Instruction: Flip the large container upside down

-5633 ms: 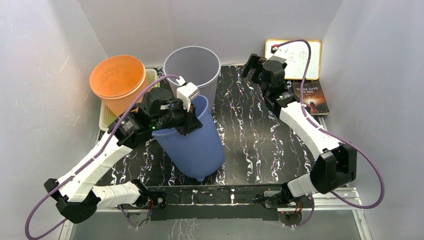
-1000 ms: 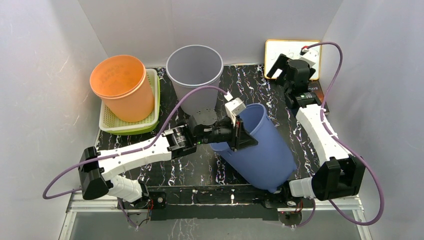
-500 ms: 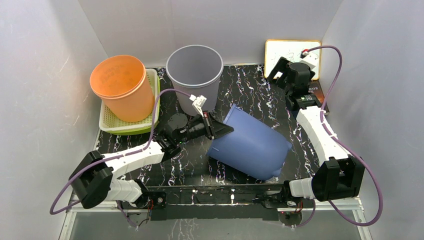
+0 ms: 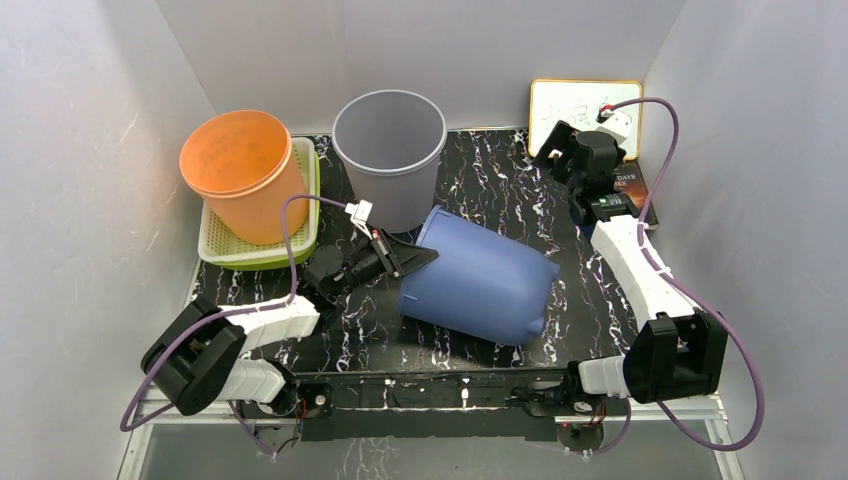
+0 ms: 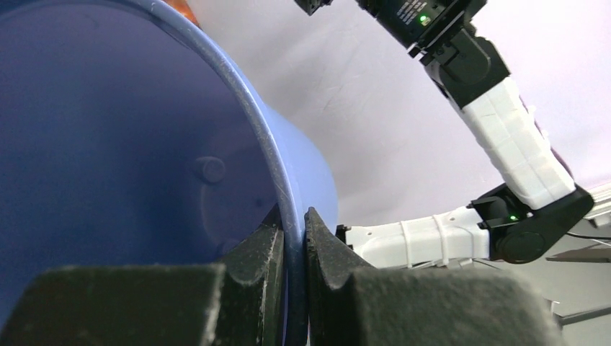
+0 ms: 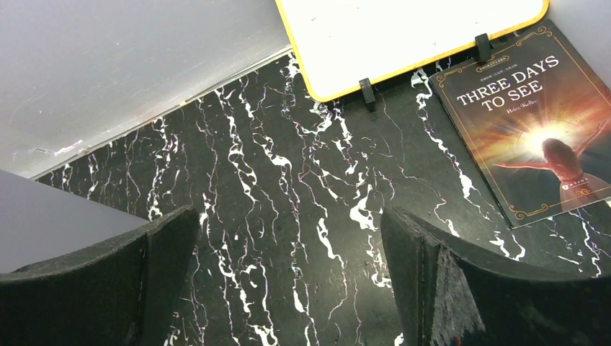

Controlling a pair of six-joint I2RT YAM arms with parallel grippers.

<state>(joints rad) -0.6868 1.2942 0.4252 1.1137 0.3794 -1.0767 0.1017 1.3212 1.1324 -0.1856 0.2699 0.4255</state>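
Observation:
The tabletop to my left gripper's left in the top view is bare, so my left gripper should pull the container's rim toward the tray and let go of it there.
The large blue container lies on its side on the black marbled table, mouth toward the left, base toward the right arm. My left gripper is shut on its rim; in the left wrist view one finger is inside the rim and one outside. My right gripper is open and empty, raised at the far right; in the right wrist view it hangs over bare table.
A grey bucket stands upright at the back centre. An orange bucket sits on a green-and-white tray at the back left. A whiteboard and a book lie at the back right.
My left arm has carried the blue container right, then tipped it from upright-tilted onto its side and pulled back left and low. The right gripper drew back toward the far right.

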